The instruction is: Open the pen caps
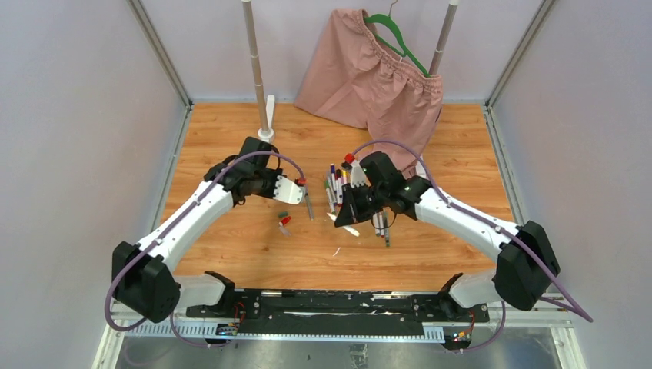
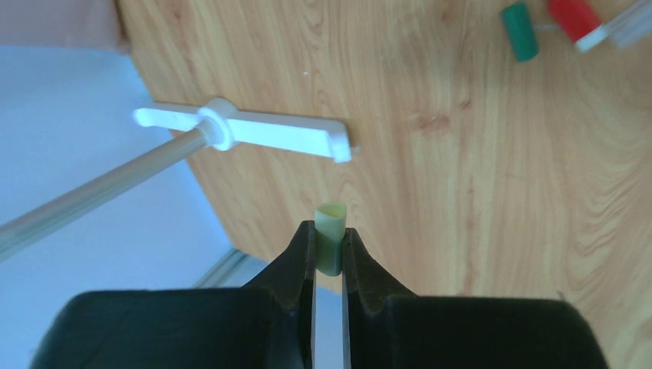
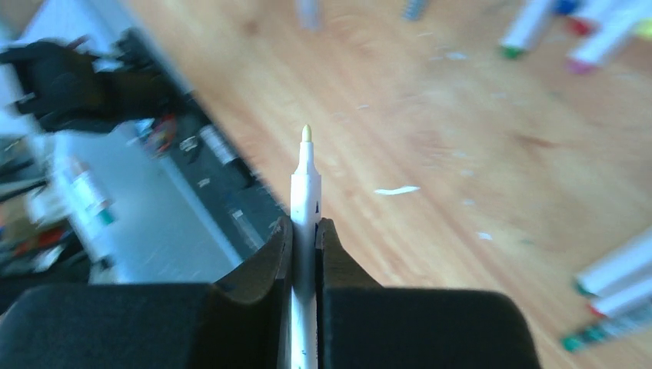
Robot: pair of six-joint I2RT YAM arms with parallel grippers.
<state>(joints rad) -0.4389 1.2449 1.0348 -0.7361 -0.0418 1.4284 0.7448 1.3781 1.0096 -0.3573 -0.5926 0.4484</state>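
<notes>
My right gripper should swing to the right in the top view, turn to point down and lower the white pen beside the short row [image 1: 371, 224], where similar pens lie.
My left gripper [image 2: 330, 231] is shut on a pale yellow-green pen cap [image 2: 332, 231], held above the wood, its hollow end poking out past the fingertips. In the top view this gripper [image 1: 296, 189] hangs left of centre. My right gripper [image 3: 305, 224] is shut on a white pen [image 3: 305, 184] whose bare yellowish tip points away from the jaws. From above, that gripper [image 1: 350, 216] is right of centre. A green cap [image 2: 520, 31] and a red cap [image 2: 573, 17] lie loose on the table [image 1: 231, 254]. Several capped pens [image 1: 336, 184] lie between the arms.
More pens [image 1: 380, 224] lie by the right gripper, and a grey pen [image 1: 308, 206] lies near the left one. A white pole on a straight bar base [image 2: 246, 132] stands at the back left. Pink shorts [image 1: 377, 77] hang on a green hanger [image 1: 400, 38] at the back.
</notes>
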